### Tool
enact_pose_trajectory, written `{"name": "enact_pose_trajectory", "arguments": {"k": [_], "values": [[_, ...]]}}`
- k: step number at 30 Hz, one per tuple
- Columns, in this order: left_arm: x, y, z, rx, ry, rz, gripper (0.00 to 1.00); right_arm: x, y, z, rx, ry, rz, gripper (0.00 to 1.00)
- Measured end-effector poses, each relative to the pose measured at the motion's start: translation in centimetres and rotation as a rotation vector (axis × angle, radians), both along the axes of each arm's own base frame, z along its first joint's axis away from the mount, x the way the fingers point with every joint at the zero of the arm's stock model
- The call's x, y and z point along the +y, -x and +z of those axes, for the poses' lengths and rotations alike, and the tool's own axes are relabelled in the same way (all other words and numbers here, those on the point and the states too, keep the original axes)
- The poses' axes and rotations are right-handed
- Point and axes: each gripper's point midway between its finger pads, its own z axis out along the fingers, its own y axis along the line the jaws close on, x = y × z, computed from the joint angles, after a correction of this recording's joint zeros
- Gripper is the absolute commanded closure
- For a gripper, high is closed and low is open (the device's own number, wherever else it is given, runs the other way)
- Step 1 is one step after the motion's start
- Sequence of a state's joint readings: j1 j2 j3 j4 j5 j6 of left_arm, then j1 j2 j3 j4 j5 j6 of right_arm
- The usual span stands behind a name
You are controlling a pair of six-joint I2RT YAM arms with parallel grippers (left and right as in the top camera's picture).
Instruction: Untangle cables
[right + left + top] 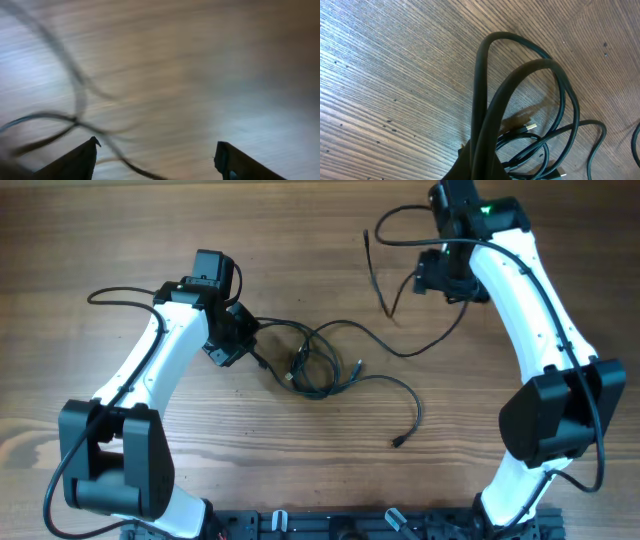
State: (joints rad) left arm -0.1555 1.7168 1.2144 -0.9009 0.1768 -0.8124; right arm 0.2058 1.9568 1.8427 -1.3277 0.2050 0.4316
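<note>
I will next lower my right gripper back toward the tangle, onto the single black cable, clear of the loops.
The cables [312,368] lie as a loose black tangle of loops at the table's middle. One strand trails right to a plug end [398,442]. Another strand [430,342] runs up toward the right arm. My left gripper [245,345] is at the tangle's left edge. In the left wrist view it [482,167] is shut on two looped strands of the cables [520,70], with a metal-tipped plug [531,126] lying beyond. My right gripper [440,280] is open and empty above the table at the far right. Its view is blurred, with its fingers apart [156,150] and cable strands [75,107] to the left.
The free end of a dark strand from the tangle [378,280] lies at the back, left of the right gripper. The table [120,240] is bare wood. The arm bases stand at the front edge.
</note>
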Motion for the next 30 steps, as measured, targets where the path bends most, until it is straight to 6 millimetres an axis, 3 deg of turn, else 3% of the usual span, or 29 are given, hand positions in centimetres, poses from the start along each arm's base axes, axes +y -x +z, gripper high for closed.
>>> {"name": "enact_pose_trajectory", "arguments": {"k": [1, 3, 5, 8, 10, 13, 15, 16, 21, 25, 27, 30], "values": [[0.0, 0.0, 0.0, 0.000, 0.000, 0.000, 0.96, -1.9, 0.6, 0.1, 0.018, 0.057, -0.048, 0.21], [0.0, 0.0, 0.0, 0.000, 0.000, 0.000, 0.96, -3.7, 1.6, 0.1, 0.069, 0.082, -0.065, 0.23], [0.0, 0.0, 0.0, -0.002, 0.000, 0.000, 0.96, -3.4, 2.0, -0.1, 0.099, 0.038, -0.022, 0.23], [0.0, -0.1, 0.0, -0.003, 0.001, 0.000, 0.96, -0.7, 2.1, -0.2, 0.125, -0.102, 0.116, 0.23], [0.0, -0.2, 0.0, -0.006, 0.001, 0.000, 0.96, 3.5, 1.7, 0.7, 0.098, -0.315, 0.339, 0.23], [0.0, -0.3, 0.0, -0.012, 0.002, 0.000, 0.96, 7.1, 0.9, 0.9, 0.032, -0.432, 0.526, 0.20], [-0.1, -0.3, 0.1, -0.012, 0.002, 0.000, 0.96, 8.0, 1.7, -1.1, 0.052, -0.451, 0.575, 0.16], [-0.1, -0.4, 0.1, -0.015, 0.003, 0.000, 0.96, 7.9, 2.8, -3.6, 0.101, -0.452, 0.580, 0.16], [-0.2, -1.0, 0.2, -0.043, 0.007, 0.000, 0.96, 6.6, 5.1, -10.7, 0.153, -0.393, 0.646, 0.22], [-0.2, -1.3, 0.3, -0.055, 0.009, 0.000, 0.96, 6.4, 5.0, -13.2, 0.111, -0.369, 0.693, 0.30], [-0.2, -1.5, 0.3, -0.063, 0.010, 0.000, 0.96, 6.2, 6.5, -14.6, 0.143, -0.376, 0.699, 0.36], [-0.3, -1.8, 0.4, -0.074, 0.012, 0.000, 0.96, 6.9, 7.1, -14.5, 0.141, -0.428, 0.707, 0.43]]}}
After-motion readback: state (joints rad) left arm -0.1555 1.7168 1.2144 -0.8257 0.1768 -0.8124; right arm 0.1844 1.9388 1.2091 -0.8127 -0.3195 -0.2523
